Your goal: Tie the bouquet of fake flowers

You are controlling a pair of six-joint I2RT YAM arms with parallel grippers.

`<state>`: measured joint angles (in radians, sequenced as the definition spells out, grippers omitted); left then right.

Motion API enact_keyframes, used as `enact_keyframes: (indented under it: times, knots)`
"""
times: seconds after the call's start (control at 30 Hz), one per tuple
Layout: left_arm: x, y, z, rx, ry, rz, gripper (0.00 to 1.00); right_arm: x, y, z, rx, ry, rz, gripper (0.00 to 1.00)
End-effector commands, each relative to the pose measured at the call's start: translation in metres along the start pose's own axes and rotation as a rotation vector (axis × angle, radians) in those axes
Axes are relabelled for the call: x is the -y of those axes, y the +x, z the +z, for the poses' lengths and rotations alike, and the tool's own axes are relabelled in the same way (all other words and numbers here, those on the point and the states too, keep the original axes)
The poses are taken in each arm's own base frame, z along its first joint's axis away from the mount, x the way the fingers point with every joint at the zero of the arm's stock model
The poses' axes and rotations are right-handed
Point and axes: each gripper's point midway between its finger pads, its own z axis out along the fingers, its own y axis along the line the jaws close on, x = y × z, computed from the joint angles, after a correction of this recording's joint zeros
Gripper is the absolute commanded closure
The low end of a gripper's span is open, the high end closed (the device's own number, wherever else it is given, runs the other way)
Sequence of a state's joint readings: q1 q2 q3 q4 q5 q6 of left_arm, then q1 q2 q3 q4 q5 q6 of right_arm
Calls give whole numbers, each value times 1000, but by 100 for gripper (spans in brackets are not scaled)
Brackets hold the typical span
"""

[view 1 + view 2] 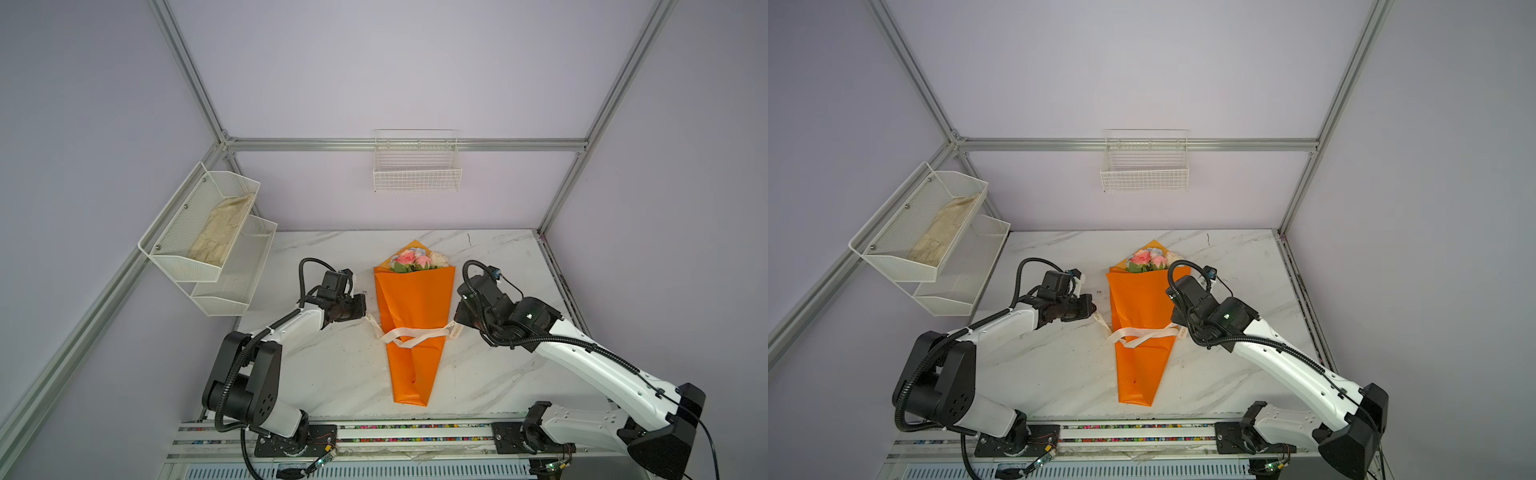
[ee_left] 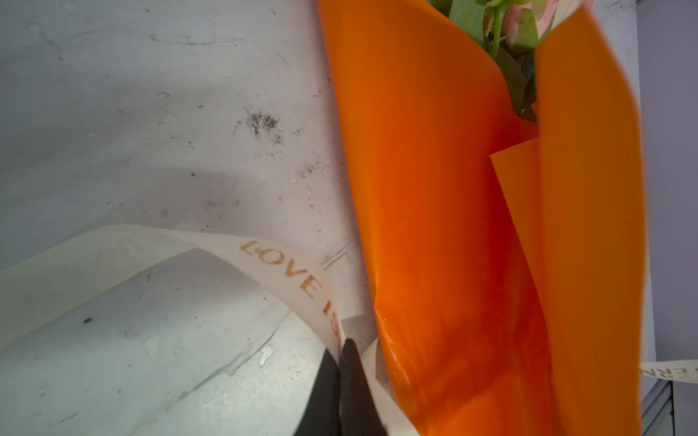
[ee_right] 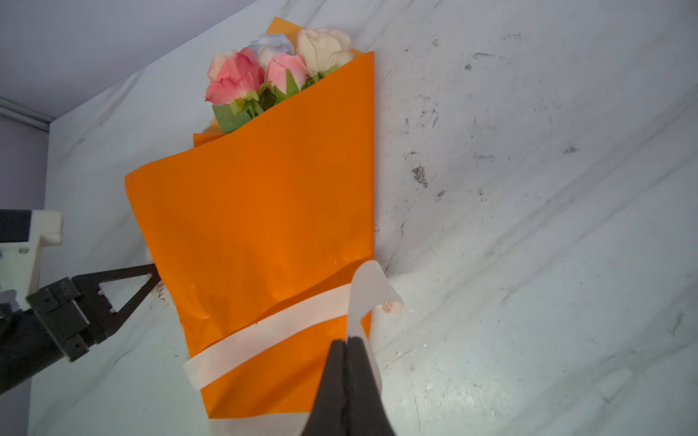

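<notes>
My right gripper will pull the ribbon taut, because the ribbon crosses loosely, and will then lower to release it on the bare tabletop beside the wrap, which is below my gripper.
The bouquet of fake flowers lies mid-table in glossy orange paper, with its pink, white and cream roses pointing to the far wall. A cream ribbon with printed lettering crosses loosely over the narrow part of the wrap. Just left of the wrap, my left gripper is shut on the ribbon's left end. At the wrap's right edge, my right gripper is shut on the ribbon's right end, which curls up from the fingertips.
A two-tier white mesh rack hangs on the left wall with a beige cloth in its upper tier. A white wire basket hangs on the back wall. The arm bases stand on a rail along the marble table's front edge.
</notes>
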<state>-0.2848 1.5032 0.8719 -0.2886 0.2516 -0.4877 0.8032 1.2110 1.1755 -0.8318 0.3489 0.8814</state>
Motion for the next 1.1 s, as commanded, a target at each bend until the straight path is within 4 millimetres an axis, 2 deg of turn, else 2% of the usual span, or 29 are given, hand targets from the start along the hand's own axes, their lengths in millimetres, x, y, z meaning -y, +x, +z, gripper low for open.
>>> enact_keyframes:
  times: [0.0,0.07,0.17,0.23,0.33,0.4,0.5,0.63,0.8,0.9,1.07]
  knots:
    - [-19,-1,-15,48,-68,-32,100,-11,-11,18,30,-21,-39,100]
    - [-29,-2,-22,69,-107,-56,100,-31,-10,29,-5,-126,-52,100]
    - [-34,-7,-33,91,-125,-56,100,-58,-5,46,-81,-271,-54,100]
    - [-38,-8,-36,89,-142,-57,100,-64,-2,57,-108,-291,-60,100]
    - [-52,-8,-40,93,-193,-81,100,-62,2,84,-147,-246,-74,100]
    - [-63,-9,-43,93,-226,-106,100,-50,2,98,-160,-157,-72,100]
    - [-80,-11,-50,100,-284,-135,100,-27,-8,103,-105,-29,-76,100]
    - [-96,-13,-52,95,-313,-171,100,-8,-28,96,-16,31,-44,100]
    - [-102,-12,-50,81,-319,-188,100,19,-52,77,87,90,7,100]
    - [-103,-11,-49,78,-322,-190,100,27,-48,80,65,97,-6,100]
    - [-118,-9,-54,84,-389,-214,100,54,-34,90,17,167,3,100]
